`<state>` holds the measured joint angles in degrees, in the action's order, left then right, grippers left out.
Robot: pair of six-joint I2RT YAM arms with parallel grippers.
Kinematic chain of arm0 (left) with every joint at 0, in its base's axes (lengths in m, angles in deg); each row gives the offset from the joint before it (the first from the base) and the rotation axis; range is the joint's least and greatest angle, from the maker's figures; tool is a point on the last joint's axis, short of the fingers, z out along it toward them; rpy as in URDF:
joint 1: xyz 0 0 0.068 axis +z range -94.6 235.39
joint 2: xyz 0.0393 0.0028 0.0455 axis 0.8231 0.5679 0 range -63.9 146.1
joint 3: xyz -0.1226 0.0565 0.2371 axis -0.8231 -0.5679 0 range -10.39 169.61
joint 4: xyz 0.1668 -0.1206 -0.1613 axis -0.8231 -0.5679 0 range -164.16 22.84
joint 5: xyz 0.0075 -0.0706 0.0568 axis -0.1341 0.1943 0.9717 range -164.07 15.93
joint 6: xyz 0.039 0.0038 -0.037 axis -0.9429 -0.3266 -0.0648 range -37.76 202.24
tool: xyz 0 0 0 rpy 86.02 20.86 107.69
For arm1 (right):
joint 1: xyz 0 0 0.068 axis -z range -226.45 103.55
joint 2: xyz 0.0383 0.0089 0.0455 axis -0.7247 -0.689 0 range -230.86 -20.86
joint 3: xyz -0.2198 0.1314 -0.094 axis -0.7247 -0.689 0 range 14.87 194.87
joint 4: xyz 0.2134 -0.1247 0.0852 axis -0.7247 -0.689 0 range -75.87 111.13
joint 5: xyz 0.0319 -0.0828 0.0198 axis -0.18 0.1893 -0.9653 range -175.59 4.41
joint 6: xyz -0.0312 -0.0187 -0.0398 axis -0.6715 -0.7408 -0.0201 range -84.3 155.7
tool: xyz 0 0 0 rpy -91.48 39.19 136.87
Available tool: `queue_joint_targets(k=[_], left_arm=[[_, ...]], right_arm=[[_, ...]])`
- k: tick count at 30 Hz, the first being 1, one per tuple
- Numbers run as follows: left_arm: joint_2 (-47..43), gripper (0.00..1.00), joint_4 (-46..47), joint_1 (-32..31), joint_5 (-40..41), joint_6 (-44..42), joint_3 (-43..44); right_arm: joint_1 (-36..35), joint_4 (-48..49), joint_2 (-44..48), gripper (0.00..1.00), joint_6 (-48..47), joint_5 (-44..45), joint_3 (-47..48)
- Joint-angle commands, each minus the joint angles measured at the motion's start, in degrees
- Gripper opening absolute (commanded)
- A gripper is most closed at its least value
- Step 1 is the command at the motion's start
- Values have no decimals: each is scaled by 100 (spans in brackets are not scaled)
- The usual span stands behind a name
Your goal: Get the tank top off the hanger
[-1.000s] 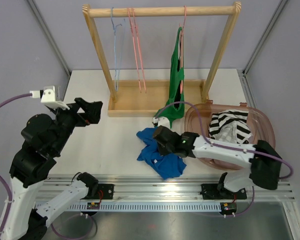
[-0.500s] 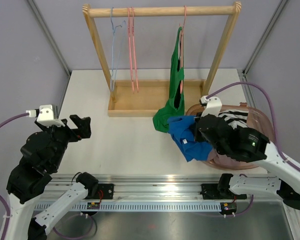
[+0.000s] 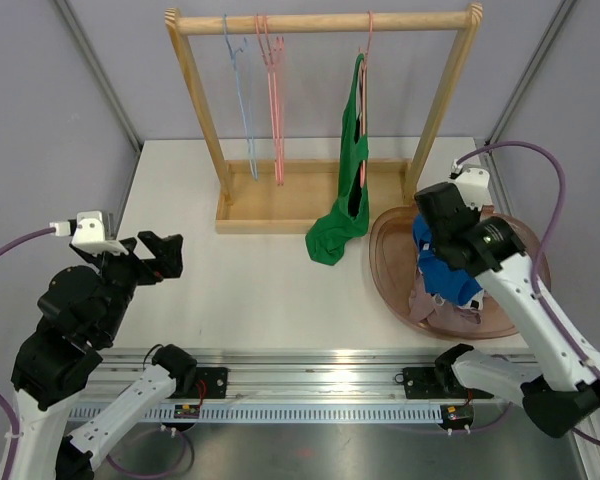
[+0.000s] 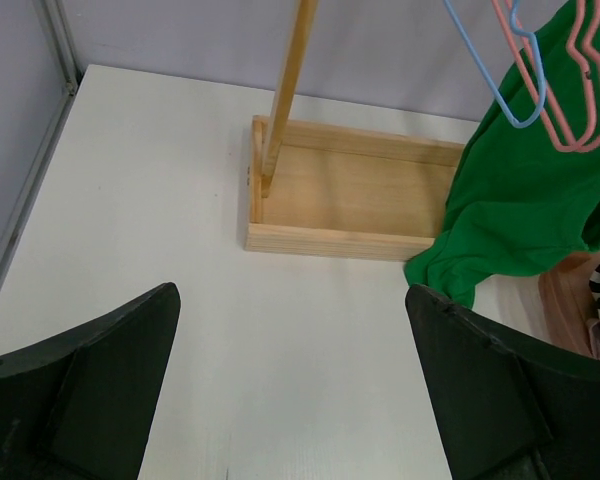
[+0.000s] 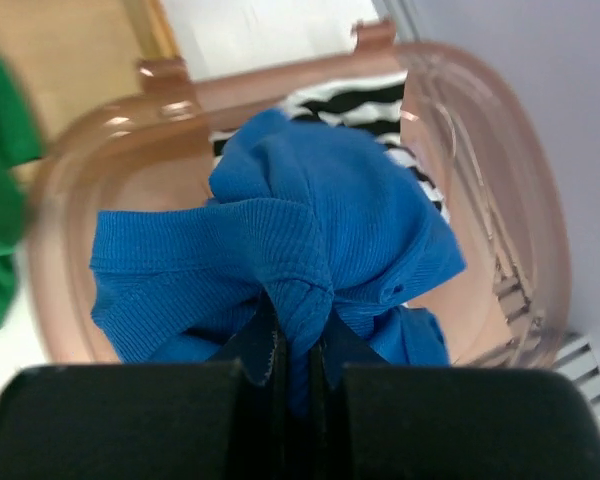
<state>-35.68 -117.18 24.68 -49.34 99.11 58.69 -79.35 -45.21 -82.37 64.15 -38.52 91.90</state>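
Note:
Other clothes are already in the pink basket [image 5: 480,200], so my right gripper will move down into it next, toward its side nearer the tank top, and let go of the blue fold.
A green tank top [image 3: 348,190] hangs from a pink hanger [image 3: 368,40] on the wooden rack [image 3: 320,20], its lower end bunched on the table; it also shows in the left wrist view [image 4: 520,210]. My right gripper [image 5: 298,345] is shut on a fold of a blue garment [image 5: 280,240], which hangs over the pink basket [image 5: 480,200]. From above, that blue garment [image 3: 445,270] sits under my right wrist. My left gripper [image 4: 295,300] stands open over bare table at the left [image 3: 165,255], well apart from the tank top.
A striped garment [image 5: 350,105] and a pinkish cloth [image 3: 435,305] lie in the basket [image 3: 520,240]. An empty blue hanger [image 3: 242,90] and empty pink hangers [image 3: 273,90] dangle at the rack's left. The rack's wooden base tray [image 3: 280,205] lies behind the tank top.
My right arm has carried the blue garment from the table's middle rightward to over the basket. The left arm drew back toward the near left. The empty hangers swing.

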Motion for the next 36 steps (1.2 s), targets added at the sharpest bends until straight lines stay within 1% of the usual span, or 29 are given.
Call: queue_joint_targets(k=[1,2,3,4,6,7,9,10,11,14,15,16,17,18,20,21,22,24,25,26,27,30,31,32,33,35,36], left_arm=[[147,99,440,-4,-416,141,114],[183,99,475,-4,-434,316,158],[227,99,458,-13,-425,422,211],[270,99,458,-4,-443,528,246],[437,99,519,-4,-740,634,429],[499,99,546,-4,-890,660,518],[736,99,633,-4,-1408,678,833],[815,99,669,-4,-1601,678,966],[903,99,782,-4,-1908,704,1080],[1167,99,1133,-13,-2383,809,1423],[1307,99,1213,-13,-2437,827,1520],[1386,99,1292,-13,-2438,845,1677],[1465,99,1415,-4,-2629,854,1775],[1710,99,1451,-4,-2657,862,1880],[1992,99,1547,-13,-2806,889,2195],[2133,99,1548,-13,-2868,889,2311],[2421,99,1609,-74,-2903,889,2425],[2687,99,1636,-275,-2616,775,2724],[2862,99,1610,-659,-2388,688,2847],[3151,99,1557,-863,-1872,495,2970],[3354,99,1531,-1040,-1710,433,3267],[3978,99,1469,-1505,-1375,327,3742],[4119,99,1469,-1603,-1270,274,3875],[4451,99,1451,-1717,-1025,178,3989],[4594,99,1434,-1944,-892,125,4243],[4919,99,1425,-2165,-498,-42,4482],[5234,99,1425,-2340,-382,-130,4726]], right_arm=[[871,1201,-474,0,-515,-1037,-504],[1309,1542,-710,0,-524,-1364,-610],[1461,1685,-843,0,-498,-1672,-828],[1576,2008,-958,0,-463,-2232,-961],[1778,2327,-1274,0,-323,-2665,-1425],[1822,2641,-1380,0,-279,-2772,-1576],[1963,2942,-1705,0,-208,-3036,-1979],[1998,3204,-1810,0,-199,-3324,-2086],[2033,3303,-1977,0,-199,-3449,-2183],[2086,3383,-2093,0,-190,-3512,-2360],[2086,3339,-2040,2,-190,-3459,-2325],[2086,3234,-1953,6,-182,-3346,-2298],[2086,3172,-1717,16,-199,-3318,-2185],[2086,3085,-1601,26,-217,-3310,-2106],[2086,2821,-1190,48,-234,-3309,-1939],[2086,2733,-1048,63,-234,-3301,-1781],[2086,2550,-899,73,-243,-3248,-1719],[2086,2364,-477,95,-304,-3187,-1525],[2086,2180,-345,100,-313,-3117,-1464],[2086,2083,-100,99,-357,-3064,-1411],[2086,1986,16,100,-375,-3029,-1297],[2086,1652,499,100,-472,-2896,-1112],[2086,1573,770,99,-524,-2940,-1094],[2086,1546,929,99,-533,-2958,-1059],[2086,1528,1079,100,-524,-3045,-1059],[2086,1476,1492,99,-568,-3116,-1050],[2086,1441,1702,99,-603,-3186,-1041]])
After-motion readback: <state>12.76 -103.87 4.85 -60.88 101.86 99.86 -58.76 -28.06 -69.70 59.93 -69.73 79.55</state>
